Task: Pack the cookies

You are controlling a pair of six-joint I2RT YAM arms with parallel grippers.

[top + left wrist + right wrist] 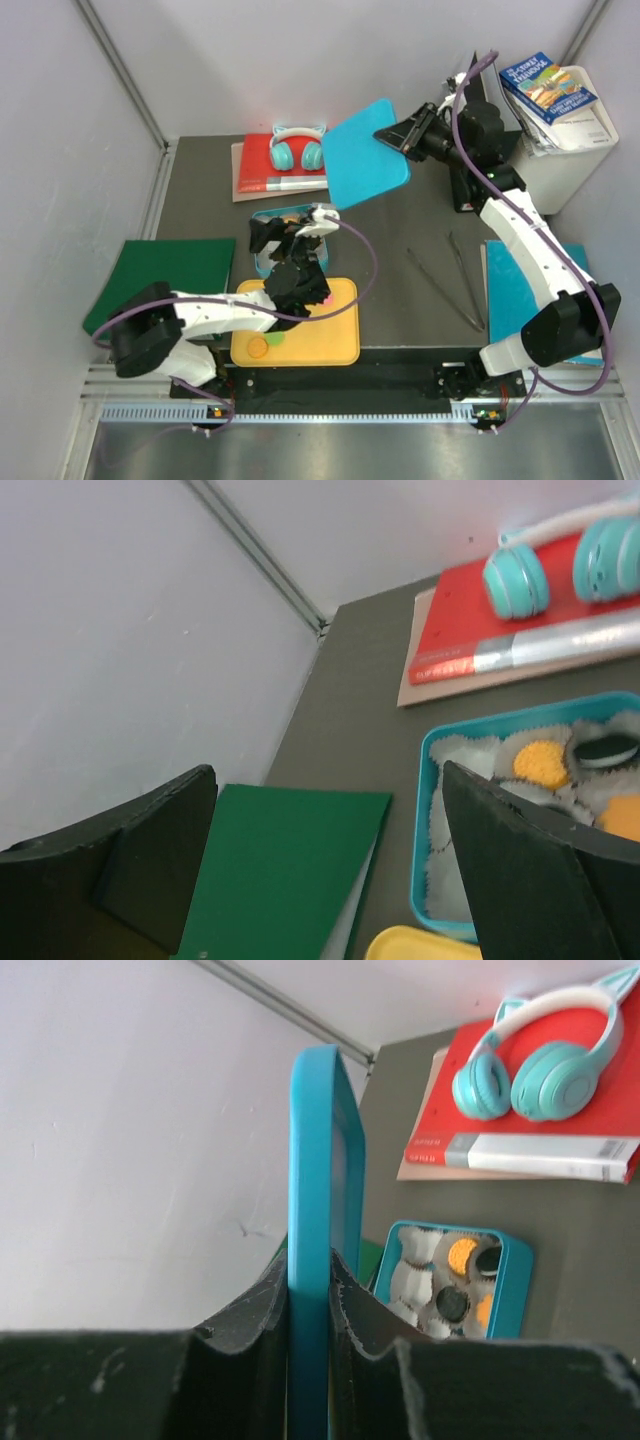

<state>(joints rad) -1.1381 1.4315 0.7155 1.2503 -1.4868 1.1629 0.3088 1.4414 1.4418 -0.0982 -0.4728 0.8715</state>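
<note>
The open tin is below. My right gripper needs to bring the lid down to the left in the top view, onto the tin, and release it.
A teal tin (256, 217) holds grey paper cups and some cookies. In the left wrist view an orange cookie (541, 763) and a black cookie (605, 748) lie in its cups. My left gripper (285, 232) hovers over the tin, open and empty (330, 870). On the yellow tray (335, 345) lie an orange cookie (258, 347), a green cookie (275, 338) and a pink cookie (327, 298). My right gripper (395, 135) is raised at the back, shut on the edge of the teal lid (365, 150). In the right wrist view the lid (318, 1180) stands on edge between the fingers (310, 1300), with the tin (510, 1280) below.
A red book with teal headphones (297, 148) lies behind the tin. A green binder (165, 275) is to the left and metal tweezers (455, 275) to the right. A teal board (510, 290) and a white box with a book (565, 120) stand at the far right.
</note>
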